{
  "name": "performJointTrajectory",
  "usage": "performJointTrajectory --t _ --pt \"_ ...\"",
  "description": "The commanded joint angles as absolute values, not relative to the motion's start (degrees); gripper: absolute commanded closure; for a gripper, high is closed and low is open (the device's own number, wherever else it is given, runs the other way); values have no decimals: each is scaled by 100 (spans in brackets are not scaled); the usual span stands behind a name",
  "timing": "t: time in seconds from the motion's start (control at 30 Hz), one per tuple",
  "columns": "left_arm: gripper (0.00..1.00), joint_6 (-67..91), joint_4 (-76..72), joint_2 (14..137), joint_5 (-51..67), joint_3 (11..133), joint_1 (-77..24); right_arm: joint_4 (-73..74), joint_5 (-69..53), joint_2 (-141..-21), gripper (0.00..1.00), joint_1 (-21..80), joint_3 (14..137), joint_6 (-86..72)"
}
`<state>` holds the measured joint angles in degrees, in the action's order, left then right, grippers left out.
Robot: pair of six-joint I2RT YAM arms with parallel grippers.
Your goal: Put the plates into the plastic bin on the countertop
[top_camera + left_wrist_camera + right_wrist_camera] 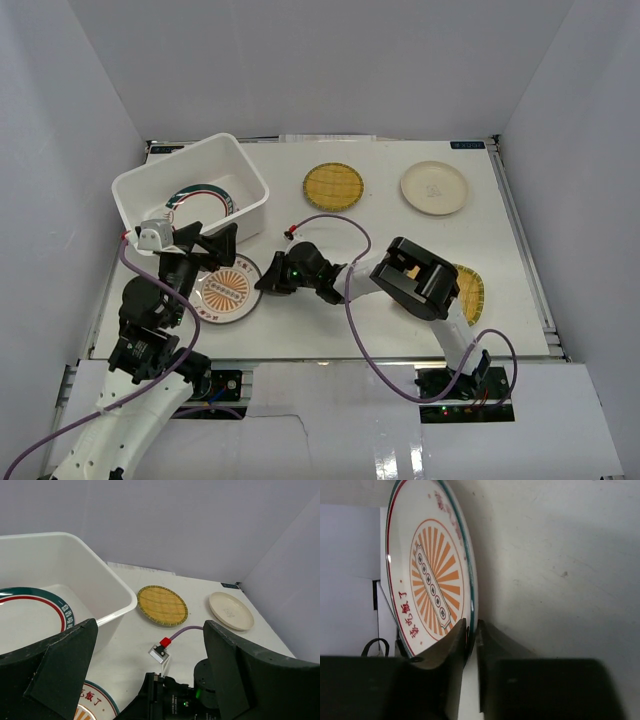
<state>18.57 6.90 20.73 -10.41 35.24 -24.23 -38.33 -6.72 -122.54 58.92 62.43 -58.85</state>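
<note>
The bin's open inside is outward of my right gripper, so my right gripper should raise the sunburst plate above the bin's sides, carry it over, lower it and let it go.
The white plastic bin point(140, 185) stands at the back left of the countertop point(380, 330) and holds a green-and-red-rimmed white plate point(205, 193), which also shows in the left wrist view point(30, 612). An orange-sunburst white plate point(225, 290) lies just in front of the bin. My right gripper point(263, 283) is shut on that plate's right rim; in the right wrist view point(471, 626) the jaws pinch the edge of the plate point(430, 575). My left gripper point(205, 255) is open and empty, above the gap between bin and sunburst plate. The blue and pink plates are out of view.
A yellow woven plate point(332, 186) and a cream plate point(434, 187) lie at the back centre and back right. A second woven plate point(472, 290) is partly hidden under the right arm. A purple cable with a red connector point(165, 642) loops over the middle. White walls enclose the table.
</note>
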Motion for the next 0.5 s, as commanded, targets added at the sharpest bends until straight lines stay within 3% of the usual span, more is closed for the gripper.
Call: performJointTrajectory --t 0.0,0.13,0.27,0.33,0.47 --pt "2 1881 721 2013 -1134 3498 -2452 -4096 -256 -12034 92 5845 6101 -6232" --pt "2 1942 738 1916 -1239 3507 -2452 -4070 121 -10682 92 5687 4986 -5653" --pt "2 2100 817 1793 -1624 3542 -2452 -3221 290 -8450 92 5249 4176 -4879" --pt "2 2153 896 1767 -1766 3577 -2452 -2902 378 -7660 92 5125 4279 -4431" --pt "2 2232 993 1705 -2074 3603 -2452 -2330 579 -7251 92 4905 5166 -3781"
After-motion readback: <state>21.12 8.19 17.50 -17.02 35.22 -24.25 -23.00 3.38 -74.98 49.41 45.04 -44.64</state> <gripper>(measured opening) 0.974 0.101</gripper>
